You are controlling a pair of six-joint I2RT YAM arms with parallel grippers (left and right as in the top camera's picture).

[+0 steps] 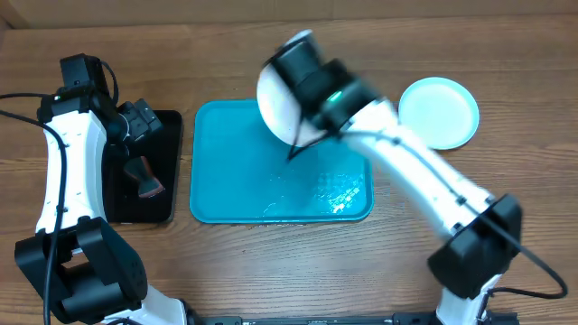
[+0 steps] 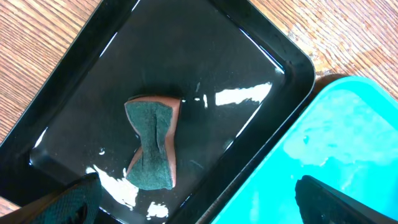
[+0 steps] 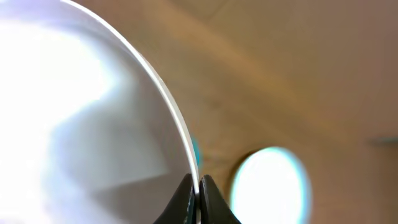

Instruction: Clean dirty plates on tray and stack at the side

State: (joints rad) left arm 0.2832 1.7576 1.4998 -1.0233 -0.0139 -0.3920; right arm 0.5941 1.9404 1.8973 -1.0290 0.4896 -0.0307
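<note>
Next, my right gripper will swing across and down onto the light blue plate [image 1: 439,111] [image 3: 271,186], which lies to its right in the overhead view, to stack the tilted white plate.
My right gripper [image 1: 296,144] is shut on the rim of the white plate [image 1: 274,101] and holds it tilted on edge above the far right part of the turquoise tray [image 1: 226,181]. In the right wrist view the fingers [image 3: 199,186] pinch the plate's rim [image 3: 74,124]. The light blue plate [image 1: 439,111] lies on the table to the right of the tray and shows blurred in the right wrist view [image 3: 270,183]. The yellow-green plate is out of view. My left gripper [image 2: 199,208] is open over the black tray, holding nothing.
A narrow black tray [image 1: 167,203] lies left of the turquoise tray. A brown sponge with a green scrub face [image 2: 152,143] lies in it, and its floor is wet. Wet streaks [image 1: 336,194] show on the turquoise tray's near right corner.
</note>
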